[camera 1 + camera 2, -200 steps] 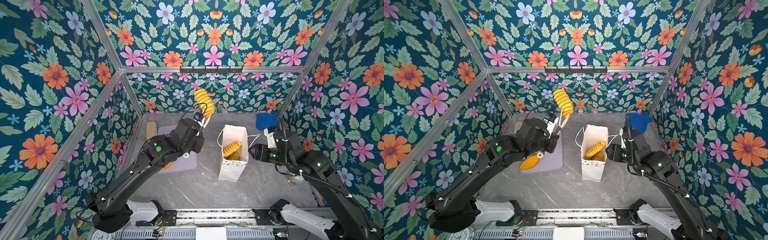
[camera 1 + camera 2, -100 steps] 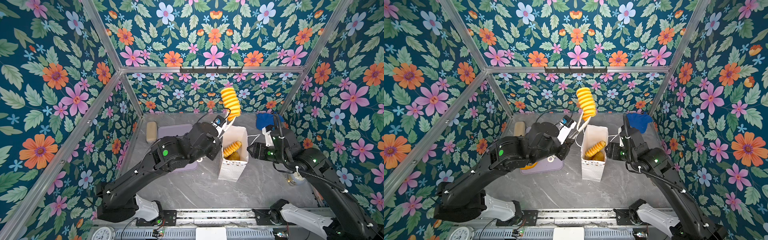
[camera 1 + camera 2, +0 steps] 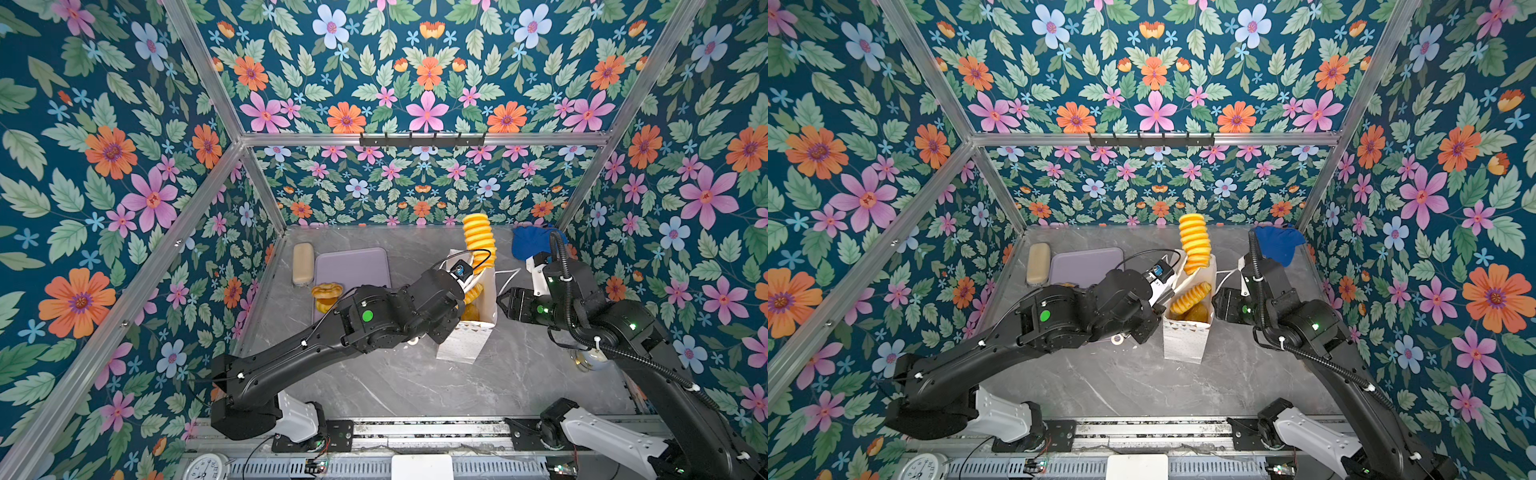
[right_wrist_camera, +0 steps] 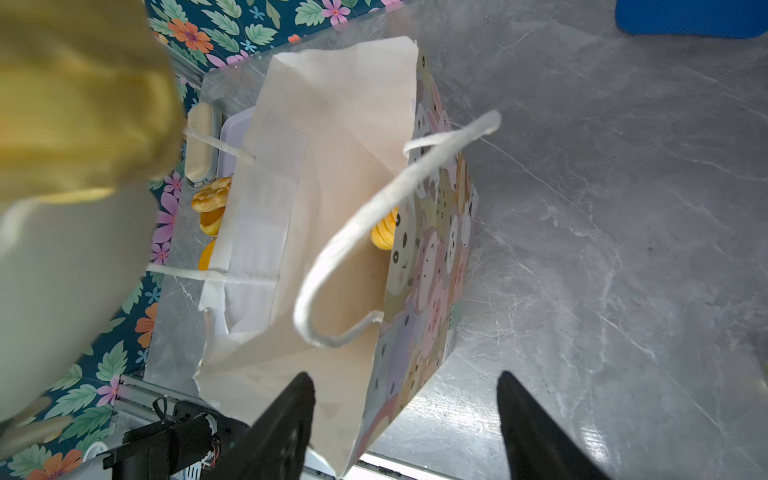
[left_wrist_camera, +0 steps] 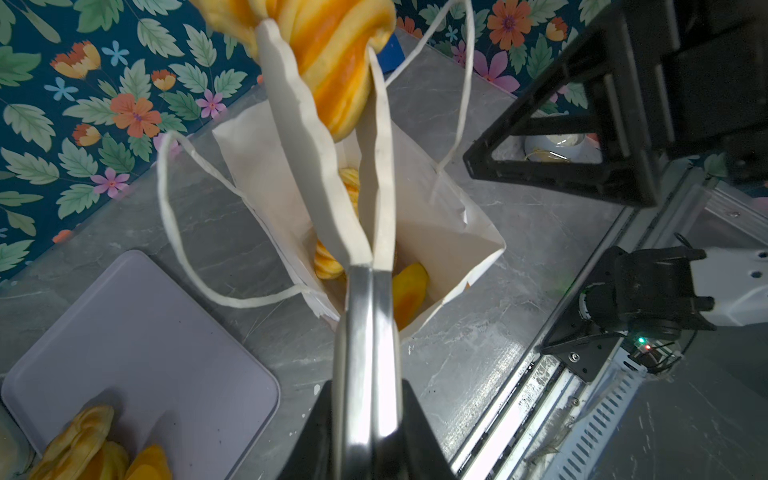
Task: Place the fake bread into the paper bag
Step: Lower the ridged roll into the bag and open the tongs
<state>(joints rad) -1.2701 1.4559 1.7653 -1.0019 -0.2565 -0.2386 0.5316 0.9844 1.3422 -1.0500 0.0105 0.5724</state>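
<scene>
The ridged loaf, still above the paper bag's rim, goes down and slightly back with my left gripper into the paper bag's opening (image 3: 1195, 289) (image 5: 416, 228) next. My left gripper releases it there.
My left gripper (image 5: 320, 45) is shut on white-tipped metal tongs, which pinch a ridged golden loaf of fake bread (image 3: 480, 241) (image 3: 1194, 243) at its lower end. The loaf hangs upright over the open mouth of the white paper bag (image 3: 469, 345) (image 3: 1183, 345) (image 5: 457, 249). More fake bread (image 3: 1190, 297) (image 5: 409, 291) lies inside the bag. Other pastries (image 3: 327, 291) (image 5: 83, 440) rest at the lilac tray's near edge. My right gripper (image 3: 503, 301) (image 4: 404, 376) is open, its jaws straddling the bag's right wall (image 4: 332, 145).
The lilac tray (image 3: 353, 262) sits left of the bag with a pale beige bar (image 3: 302, 262) beside it. A blue cloth cap (image 3: 532, 243) lies in the back right corner. A small metal bell (image 3: 586, 361) stands under the right arm. Flowered walls enclose the table.
My left arm carried the ridged loaf rightward from above the tray to over the bag's mouth. The right gripper stayed still at the bag's wall.
</scene>
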